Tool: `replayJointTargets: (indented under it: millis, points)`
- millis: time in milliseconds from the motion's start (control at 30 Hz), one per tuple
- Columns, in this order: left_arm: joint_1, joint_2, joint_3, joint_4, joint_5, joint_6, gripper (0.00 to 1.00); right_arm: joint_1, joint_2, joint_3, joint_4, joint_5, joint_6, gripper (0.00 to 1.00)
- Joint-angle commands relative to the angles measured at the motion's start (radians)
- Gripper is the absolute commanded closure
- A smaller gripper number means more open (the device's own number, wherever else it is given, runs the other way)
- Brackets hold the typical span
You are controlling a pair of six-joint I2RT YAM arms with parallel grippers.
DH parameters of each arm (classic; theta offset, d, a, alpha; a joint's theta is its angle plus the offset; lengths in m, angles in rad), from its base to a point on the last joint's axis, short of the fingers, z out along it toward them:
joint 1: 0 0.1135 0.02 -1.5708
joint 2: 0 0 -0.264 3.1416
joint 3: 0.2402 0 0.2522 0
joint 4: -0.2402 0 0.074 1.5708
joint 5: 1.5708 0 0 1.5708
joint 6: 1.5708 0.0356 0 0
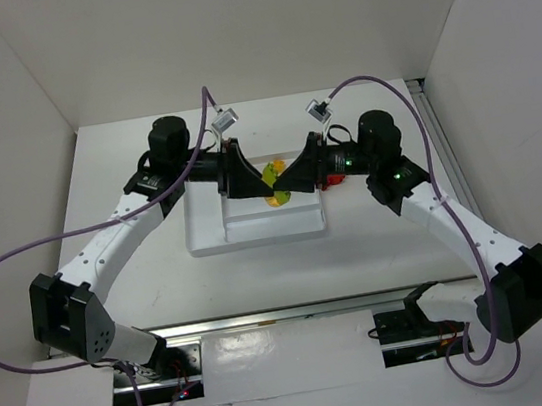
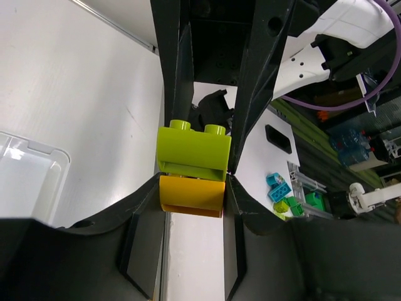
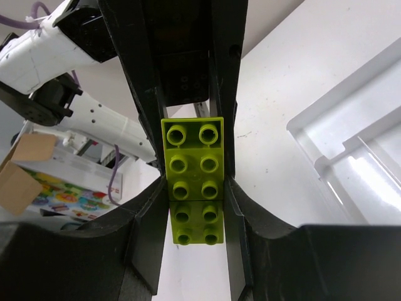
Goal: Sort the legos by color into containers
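Note:
The left gripper moves away from the right gripper next. Then it turns down over the tray's far section (image 1: 260, 164) to release the yellow brick, since yellow lego already shows there.
Both grippers meet tip to tip above the white tray (image 1: 206, 242), over its far side. My left gripper (image 1: 248, 181) (image 2: 193, 183) is shut on a yellow brick (image 2: 191, 195). A lime green brick (image 2: 194, 147) is stuck onto that brick and runs into the other arm's fingers. In the right wrist view, my right gripper (image 1: 297, 174) (image 3: 194, 188) is shut on lime green lego (image 3: 193, 182), studs facing the camera, its far end between the left arm's fingers. From above, the lime green (image 1: 274, 173) and yellow (image 1: 277, 199) show between the two tips. A red piece (image 1: 333, 180) lies by the right gripper.
A tray corner (image 2: 31, 169) shows at the left of the left wrist view, and its dividers (image 3: 351, 144) show at the right of the right wrist view. White walls enclose the table on three sides. Purple cables (image 1: 16, 254) loop from both arms. Blue and green bricks (image 2: 279, 187) lie off the table.

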Motion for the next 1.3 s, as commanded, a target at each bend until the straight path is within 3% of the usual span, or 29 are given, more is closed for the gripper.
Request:
replayJointTargets:
  millis: [0,633,700,733,800,833,933,1067,1267]
  points:
    - [0.019,-0.034,-0.005,0.004,0.012,0.042,1.00,-0.016,-0.051,0.043,-0.045,0.100,-0.039,0.89]
    - [0.114,-0.034,-0.012,-0.051,-0.020,0.038,1.00,-0.016,-0.040,0.067,-0.157,0.221,-0.100,0.91]
    - [0.125,-0.007,0.039,-0.128,-0.151,0.074,1.00,-0.016,-0.031,0.102,-0.259,0.292,-0.137,0.91]
    - [0.125,0.010,0.068,-0.240,-0.208,0.093,1.00,-0.016,-0.031,0.111,-0.293,0.330,-0.148,0.91]
    - [0.125,0.079,0.137,-0.325,-0.373,0.104,1.00,-0.016,-0.021,0.138,-0.402,0.480,-0.159,0.90]
    - [0.125,0.102,0.156,-0.358,-0.432,0.093,1.00,-0.016,-0.021,0.139,-0.431,0.573,-0.159,0.90]
    - [0.116,0.199,0.215,-0.430,-0.634,0.024,1.00,-0.016,-0.034,0.139,-0.474,0.660,-0.159,0.90]
    - [0.079,0.341,0.286,-0.430,-0.774,-0.051,1.00,-0.026,-0.058,0.128,-0.514,0.777,-0.159,0.90]
    - [0.035,0.574,0.464,-0.441,-0.814,-0.108,1.00,-0.026,-0.098,0.110,-0.611,0.860,-0.169,0.90]
